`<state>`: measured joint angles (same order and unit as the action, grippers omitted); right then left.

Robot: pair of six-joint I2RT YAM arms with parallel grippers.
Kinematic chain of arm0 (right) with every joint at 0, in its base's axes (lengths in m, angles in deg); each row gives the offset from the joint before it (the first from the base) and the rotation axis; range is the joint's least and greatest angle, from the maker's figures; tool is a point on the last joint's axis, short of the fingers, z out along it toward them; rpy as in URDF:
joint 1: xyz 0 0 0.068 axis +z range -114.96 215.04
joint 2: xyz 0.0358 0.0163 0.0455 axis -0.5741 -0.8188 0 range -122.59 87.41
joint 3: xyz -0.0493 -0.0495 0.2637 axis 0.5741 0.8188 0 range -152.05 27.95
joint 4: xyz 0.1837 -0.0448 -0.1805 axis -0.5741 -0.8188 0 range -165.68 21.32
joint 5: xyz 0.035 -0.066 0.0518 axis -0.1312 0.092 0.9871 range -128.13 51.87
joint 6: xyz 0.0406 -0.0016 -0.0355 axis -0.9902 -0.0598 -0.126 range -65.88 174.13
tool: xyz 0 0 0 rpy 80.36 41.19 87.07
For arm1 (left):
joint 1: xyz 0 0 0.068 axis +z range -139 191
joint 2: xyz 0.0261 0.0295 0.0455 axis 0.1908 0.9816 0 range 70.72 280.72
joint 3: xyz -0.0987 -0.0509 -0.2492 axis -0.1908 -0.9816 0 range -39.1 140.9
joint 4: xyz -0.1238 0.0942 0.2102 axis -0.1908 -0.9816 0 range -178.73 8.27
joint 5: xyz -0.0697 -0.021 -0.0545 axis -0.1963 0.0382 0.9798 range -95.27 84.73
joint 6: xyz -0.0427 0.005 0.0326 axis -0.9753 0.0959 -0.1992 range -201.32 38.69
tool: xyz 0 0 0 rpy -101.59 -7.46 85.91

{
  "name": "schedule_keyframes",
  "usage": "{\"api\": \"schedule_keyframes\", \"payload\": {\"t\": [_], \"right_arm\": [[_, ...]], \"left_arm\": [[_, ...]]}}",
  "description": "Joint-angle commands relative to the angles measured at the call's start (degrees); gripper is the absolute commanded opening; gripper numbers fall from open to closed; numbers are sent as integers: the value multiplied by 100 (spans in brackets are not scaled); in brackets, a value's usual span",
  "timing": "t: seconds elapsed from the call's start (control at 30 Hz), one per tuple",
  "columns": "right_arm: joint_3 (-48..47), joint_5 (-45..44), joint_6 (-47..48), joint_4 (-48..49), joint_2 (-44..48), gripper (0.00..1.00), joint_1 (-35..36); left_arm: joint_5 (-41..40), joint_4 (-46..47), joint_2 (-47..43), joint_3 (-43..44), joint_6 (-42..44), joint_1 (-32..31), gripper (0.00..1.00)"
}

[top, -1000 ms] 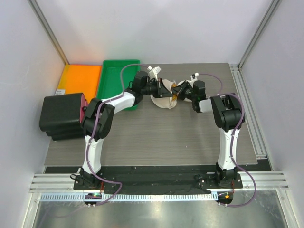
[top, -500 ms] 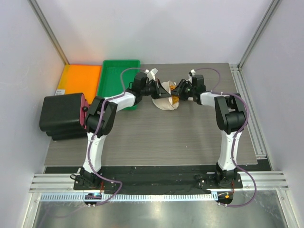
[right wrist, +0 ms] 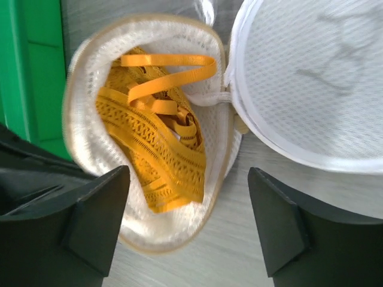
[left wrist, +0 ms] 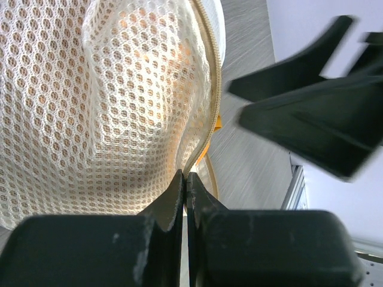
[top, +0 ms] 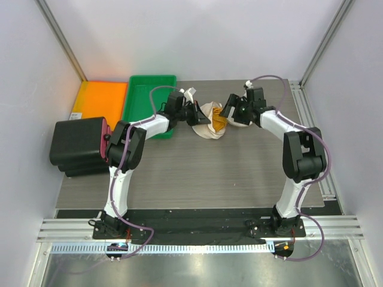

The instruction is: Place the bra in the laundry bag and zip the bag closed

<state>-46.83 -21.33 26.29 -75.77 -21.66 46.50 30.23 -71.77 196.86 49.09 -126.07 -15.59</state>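
I should move my right gripper across the lid and lower it onto the lid's outer rim, because the lid is flipped off the bag's opening and lies below, to the right in the wrist view.
The cream mesh laundry bag [top: 207,127] lies open at the back middle of the table. Its mouth [right wrist: 78,119] faces my right wrist camera, and the round lid panel [right wrist: 311,78] is flipped away to the right. The orange bra [right wrist: 161,143] sits loose inside the pouch, straps on top, and shows as an orange patch [top: 219,122] from above. My left gripper [left wrist: 186,177] is shut on the bag's zipper rim [left wrist: 209,89], holding the mouth up. Just above the opening, my right gripper [right wrist: 188,191] is open and holds nothing.
A green tray [top: 149,101] stands just left of the bag, with a flat orange tray [top: 100,98] beyond it. A black case [top: 78,143] sits at the left edge. An aluminium rail [top: 312,137] runs along the right side.
My right gripper has opened, let go of the bra inside the bag and drawn back up and to the right. The left gripper keeps its hold on the rim.
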Motion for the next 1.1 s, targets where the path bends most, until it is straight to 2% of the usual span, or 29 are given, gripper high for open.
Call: {"api": "schedule_keyframes", "payload": {"t": [0.0,0.1,0.23,0.27,0.43,0.57,0.93,1.07], "right_arm": [[-195,-1054,218,-582,826,89,-74],[42,-1932,-352,-600,985,92,-363],[-27,-2145,-776,-618,661,93,-724],[-193,-2259,-750,-661,555,92,-742],[-660,-2979,-460,-890,-95,76,-751],[-994,-3279,-249,-1039,-482,75,-742],[-1222,-3578,-170,-1013,-817,75,-487],[-1381,-4085,-152,-1320,-1089,76,-391]], "left_arm": [[-96,-187,-213,191,300,22,0],[-35,-205,-240,217,362,22,0],[-9,-240,-266,208,432,22,0],[-9,-240,-257,208,432,13,0],[-17,-301,-266,234,485,22,0],[0,-319,-231,287,476,13,0],[-26,-371,-222,305,520,-39,0],[-35,-380,-231,296,555,-39,0]]}}
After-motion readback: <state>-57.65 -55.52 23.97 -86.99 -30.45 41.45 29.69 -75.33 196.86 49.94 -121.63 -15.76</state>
